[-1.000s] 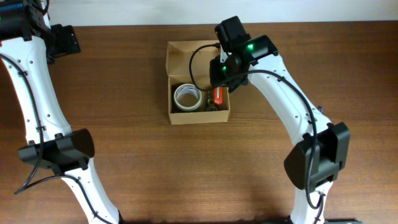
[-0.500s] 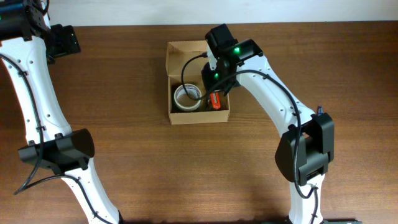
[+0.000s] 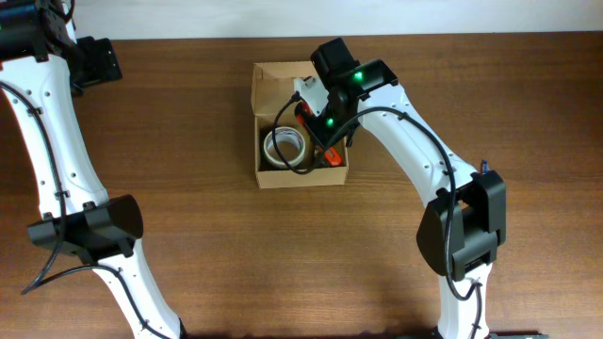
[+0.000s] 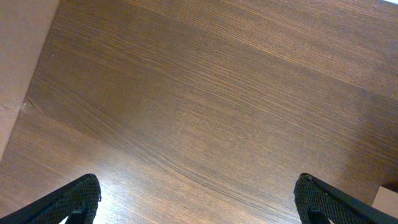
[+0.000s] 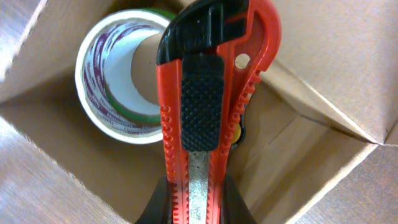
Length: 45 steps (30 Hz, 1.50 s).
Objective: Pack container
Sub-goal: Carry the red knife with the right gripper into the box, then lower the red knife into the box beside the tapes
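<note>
My right gripper turns and lowers back toward the box's near side (image 5: 78,154) next and releases the knife (image 5: 205,106) beside the roll, since the knife slants across the box.
The container (image 3: 258,88) is a tan cardboard box, open, its flap lid folded back at the far side. A white tape roll (image 3: 282,146) lies inside it and shows in the right wrist view (image 5: 118,87). My right gripper (image 3: 320,141) is shut on a red and black utility knife (image 5: 205,106) and holds it over the box interior, beside the roll. The knife's red body shows in the overhead view (image 3: 327,154). My left gripper (image 4: 199,202) is open and empty over bare table, far from the box.
The brown wooden table (image 3: 207,254) surrounds the box. The left arm (image 3: 57,141) runs along the table's left side. A cable of the right arm loops over the box. A tan surface shows at the left edge of the left wrist view (image 4: 18,62).
My right gripper has shifted left over the box and turned, with the knife still in its jaws. The left arm has not moved.
</note>
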Motion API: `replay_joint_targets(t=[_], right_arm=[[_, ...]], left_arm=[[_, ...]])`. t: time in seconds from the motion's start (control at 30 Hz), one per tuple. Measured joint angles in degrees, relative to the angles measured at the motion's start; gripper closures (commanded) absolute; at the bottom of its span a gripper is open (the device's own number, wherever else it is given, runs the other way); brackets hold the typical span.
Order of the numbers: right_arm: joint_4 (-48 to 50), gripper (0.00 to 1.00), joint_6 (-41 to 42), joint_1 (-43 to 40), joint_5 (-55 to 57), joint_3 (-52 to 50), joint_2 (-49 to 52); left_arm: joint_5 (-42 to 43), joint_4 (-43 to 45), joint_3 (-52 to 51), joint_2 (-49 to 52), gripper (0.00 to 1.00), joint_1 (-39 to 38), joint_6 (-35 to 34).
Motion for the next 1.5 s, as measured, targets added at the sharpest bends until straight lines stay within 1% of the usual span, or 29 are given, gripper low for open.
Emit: replay_joint_targets(t=[0.2, 0.8, 1.13, 1.37, 1.5], right_arm=[[-1.4, 0.96, -6.9, 0.5, -0.5, 0.0, 0.0], [-5.7, 0.96, -23.7, 3.4, -3.6, 0.0, 0.0], [-5.6, 0.96, -29.4, 3.9, -4.5, -3.3, 0.0], [-3.9, 0.96, -30.7, 4.6, -4.7, -9.3, 0.0], [-3.4, 0.96, -30.8, 4.7, -4.9, -10.0, 0.0]], left_arm=[[0.0, 0.0, 0.0, 0.0, 0.00, 0.0, 0.0], [0.0, 0.0, 0.0, 0.0, 0.00, 0.0, 0.0], [0.0, 0.0, 0.0, 0.0, 0.00, 0.0, 0.0], [0.0, 0.0, 0.0, 0.0, 0.00, 0.0, 0.0], [0.0, 0.0, 0.0, 0.0, 0.00, 0.0, 0.0]])
